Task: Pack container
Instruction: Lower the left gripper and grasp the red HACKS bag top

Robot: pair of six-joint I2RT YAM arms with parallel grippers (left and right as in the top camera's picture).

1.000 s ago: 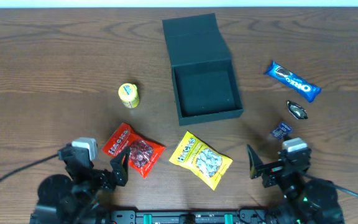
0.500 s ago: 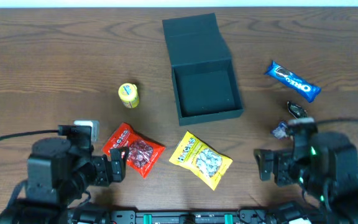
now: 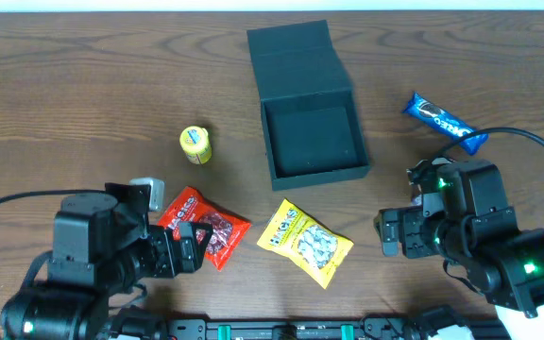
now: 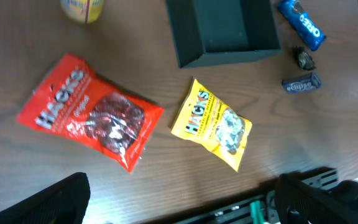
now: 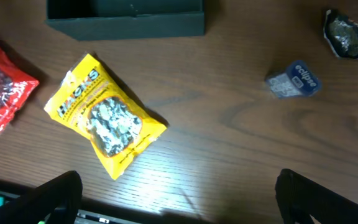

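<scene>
I will next turn my left gripper to straddle the red Hacks packet's long sides and lower outward onto its middle (image 3: 204, 225) (image 4: 91, 112), since the packet lies slanted to my fingers.
The container (image 3: 316, 174) is a dark teal-black square box, open, with its lid lying flat behind it at the table's middle back. It also shows in the left wrist view (image 4: 229, 57) and the right wrist view (image 5: 126, 25), and looks empty. My left gripper (image 3: 183, 253) is open and empty above the table, beside the red Hacks packet (image 3: 206, 227) (image 4: 89, 118). My right gripper (image 3: 391, 236) is open and empty, right of the yellow Hacks packet (image 3: 305, 243) (image 5: 104, 118) (image 4: 216, 121). Both sets of fingers are spread wide in the wrist views (image 4: 182, 205) (image 5: 179, 199).
A small yellow tub (image 3: 195, 144) stands left of the box. A blue Oreo pack (image 3: 442, 121) lies at the right. A blue eclipse gum pack (image 5: 293, 79) and a dark foil candy (image 5: 345, 34) lie under my right arm, hidden in the overhead view.
Both arms have lifted and come forward from the near edge. The right arm now covers the gum pack and foil candy in the overhead view. No object has moved.
</scene>
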